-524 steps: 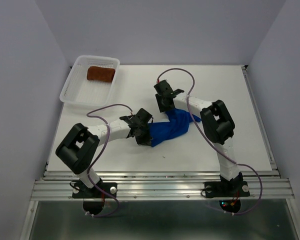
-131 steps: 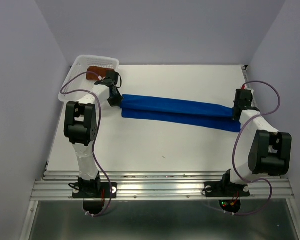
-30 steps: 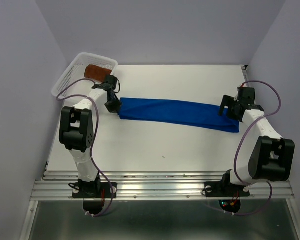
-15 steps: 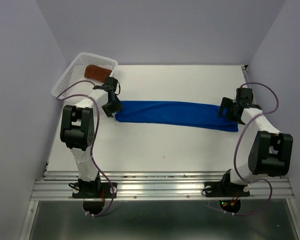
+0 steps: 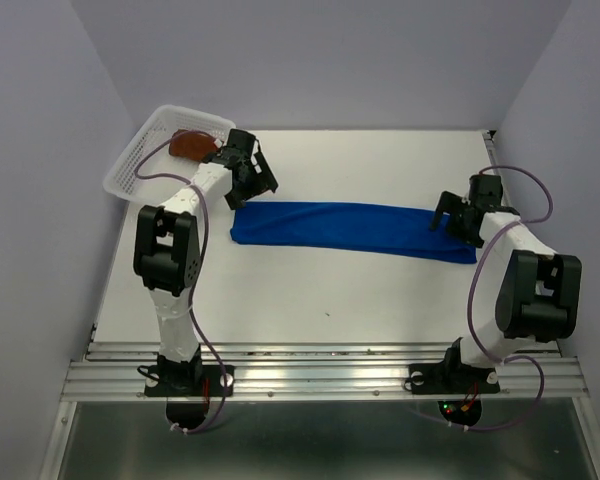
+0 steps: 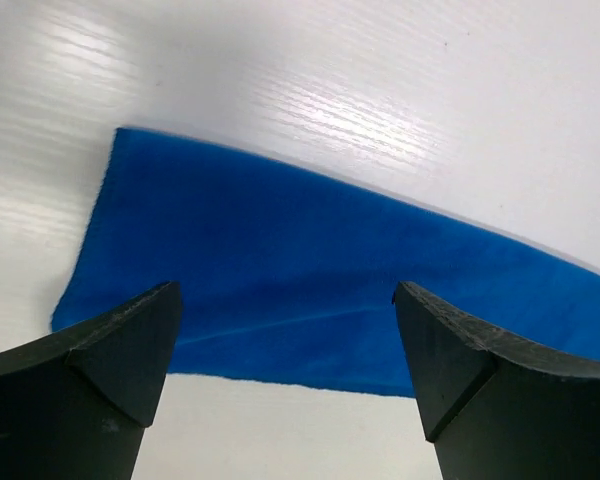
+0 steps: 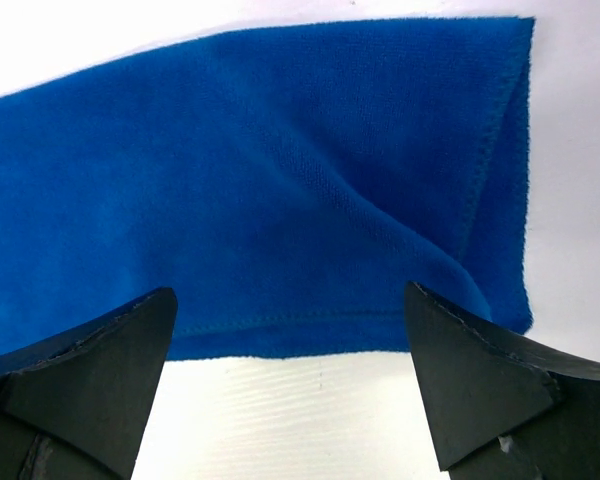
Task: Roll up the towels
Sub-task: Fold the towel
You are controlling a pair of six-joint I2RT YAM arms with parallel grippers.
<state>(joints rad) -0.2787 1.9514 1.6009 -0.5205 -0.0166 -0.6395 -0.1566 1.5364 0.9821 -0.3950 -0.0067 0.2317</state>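
My right gripper shifts to the right in the right wrist view next, where the towel's end edge (image 5: 474,253) (image 7: 525,195) lies, then lowers to that edge.
The blue towel (image 5: 352,229) lies flat on the white table as a long folded strip running left to right. My left gripper (image 5: 252,178) hovers open just beyond its left end, fingers spread wide with nothing between them; in the left wrist view the towel's end (image 6: 280,270) lies below the left gripper (image 6: 285,292). My right gripper (image 5: 454,222) is open over the right end, where the towel (image 7: 280,180) shows a folded corner beneath the right gripper (image 7: 288,293). The rust-brown towel (image 5: 187,146) rests in the basket.
A white mesh basket (image 5: 130,168) stands tilted at the far left corner of the table, close behind my left arm. The enclosure walls stand along the left, right and far sides. A metal rail runs along the near edge.
My left gripper has opened and let go of the blue towel's left end, then pulled up and away toward the far side. The right gripper has opened wider over the right end.
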